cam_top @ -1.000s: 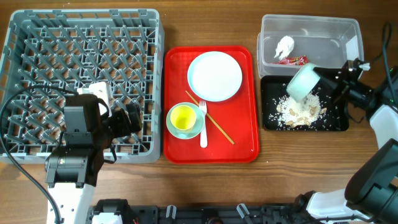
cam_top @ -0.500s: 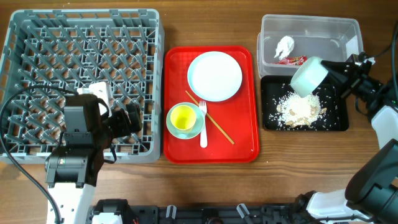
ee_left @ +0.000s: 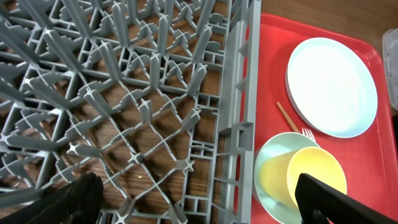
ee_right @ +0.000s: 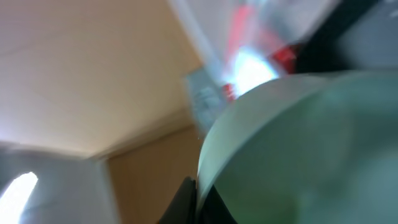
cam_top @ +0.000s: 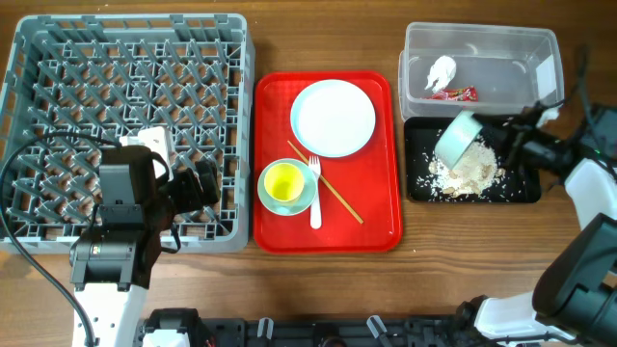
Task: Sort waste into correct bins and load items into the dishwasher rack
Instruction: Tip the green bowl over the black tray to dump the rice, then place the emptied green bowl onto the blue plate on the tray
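The rice scraps are in the black tray, so my right gripper needs to swing toward the pale blue plate (cam_top: 333,119) next, turn the bowl upright and lower it there.
My right gripper (cam_top: 487,135) is shut on the rim of a mint-green bowl (cam_top: 458,136), held tilted over the black tray (cam_top: 521,188) and its pile of rice scraps (cam_top: 468,172). In the blurred right wrist view the bowl (ee_right: 311,149) fills the lower right of the frame, its rim pinched in the gripper (ee_right: 199,196). The clear tub (cam_top: 482,43) holds a white tissue (cam_top: 441,70) and a red wrapper (cam_top: 455,93). My left gripper (cam_top: 198,183) (ee_left: 199,202) hangs open over the grey rack (cam_top: 58,58) near its right wall. A pale blue plate (cam_top: 333,118), a yellow cup (cam_top: 283,182) inside a light green bowl (cam_top: 307,198) and a white fork (cam_top: 314,207) lie on the red tray.
The red serving tray (cam_top: 376,226) sits between rack and bins, with a thin wooden stick (cam_top: 337,198) lying across it. The rack's upright pegs (ee_left: 149,93) stand just below my left gripper. Bare wooden table lies along the front edge.
The right gripper has carried the bowl left and down, closer to the rice pile on the black tray. The left arm has not moved.
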